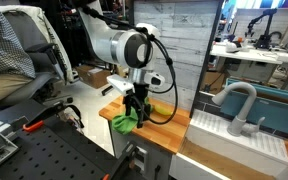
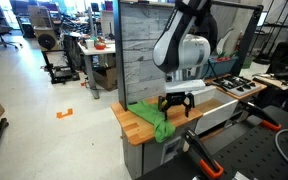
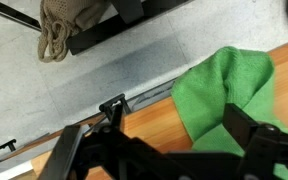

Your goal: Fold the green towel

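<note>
I should bring my gripper down a little and close its open fingers on the fold of green towel, since the towel is still just below them.
The green towel (image 3: 219, 90) lies crumpled on the wooden counter (image 3: 144, 125), near its end. It shows in both exterior views (image 1: 124, 123) (image 2: 152, 118). My gripper (image 3: 181, 125) hangs just above the counter with its black fingers spread wide. The towel's edge lies between the fingers and runs under one finger. In both exterior views the gripper (image 1: 136, 106) (image 2: 176, 104) points down next to the towel. It is open and holds nothing.
A grey plank wall (image 2: 144, 50) stands behind the counter. A sink with a grey faucet (image 1: 240, 104) adjoins the counter. A yellow item lies farther along the counter. The counter's edge drops to the floor (image 3: 104, 70) close to the towel.
</note>
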